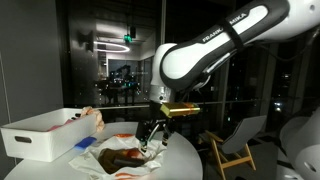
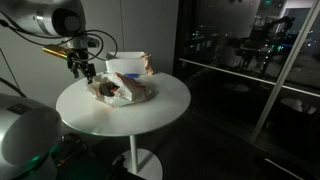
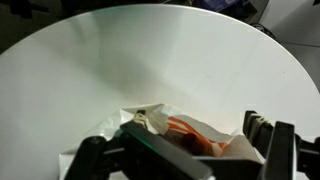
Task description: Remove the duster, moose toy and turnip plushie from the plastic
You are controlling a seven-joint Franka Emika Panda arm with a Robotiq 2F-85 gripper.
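My gripper next moves down and outward while turning, to get astride the dark duster (image 1: 121, 159) (image 3: 167, 152).
A crumpled white plastic bag (image 1: 100, 152) lies on the round white table (image 2: 150, 105). A brown plush shape (image 1: 127, 157), probably the moose toy, lies in it, also seen in an exterior view (image 2: 120, 93). In the wrist view orange stripes are printed on the plastic (image 3: 160, 118). A dark flat bar (image 3: 165, 158) crosses in front of it; I cannot tell what it is. The duster and turnip plushie are not clearly made out. My gripper (image 1: 151, 138) (image 2: 88, 71) (image 3: 180, 142) hangs open just above the plastic's edge, holding nothing.
A white rectangular bin (image 1: 45, 135) stands on the table beside the plastic and also shows in an exterior view (image 2: 128, 64). A wooden chair (image 1: 235, 150) stands past the table. Dark glass walls are behind.
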